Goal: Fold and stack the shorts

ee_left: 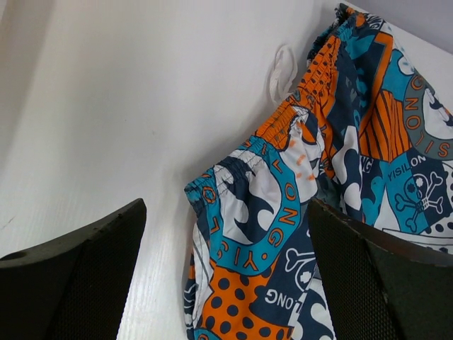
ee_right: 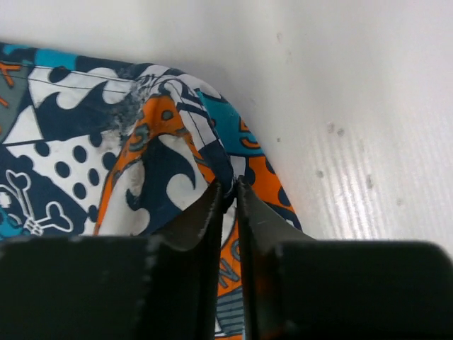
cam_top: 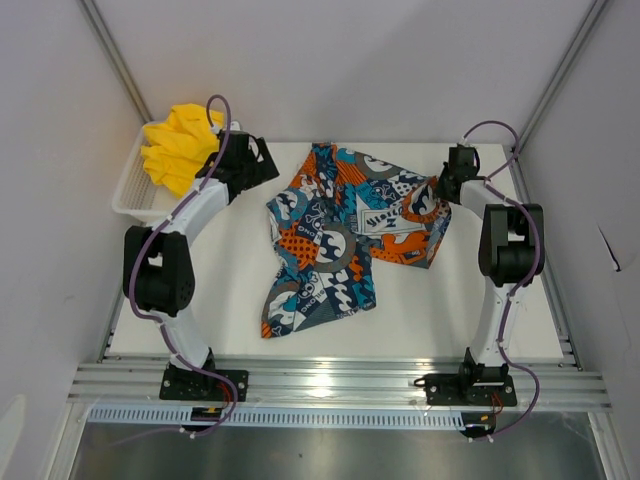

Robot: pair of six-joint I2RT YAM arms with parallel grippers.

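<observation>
I will bring my left gripper down onto the shorts' waistband corner nearest the basket and close, because that corner sticks out over bare tabletop between my gripper's open fingers.
The printed shorts (cam_top: 340, 235) lie spread and rumpled on the white table, blue, orange, black and white. My right gripper (cam_top: 440, 188) is shut on a fold at their right edge; the right wrist view shows cloth pinched between the fingertips (ee_right: 212, 198). My left gripper (cam_top: 268, 172) is open over the table at the shorts' upper left. In the left wrist view the elastic waistband (ee_left: 248, 184) lies between the wide-open fingers (ee_left: 92, 262), apart from both. The yellow shorts (cam_top: 183, 145) sit bunched in the white mesh basket (cam_top: 128, 195) at far left.
The basket stands at the table's back-left corner, beside the left arm. Grey walls with slanted metal posts close in the sides and back. An aluminium rail (cam_top: 330, 385) runs along the near edge, holding both arm bases.
</observation>
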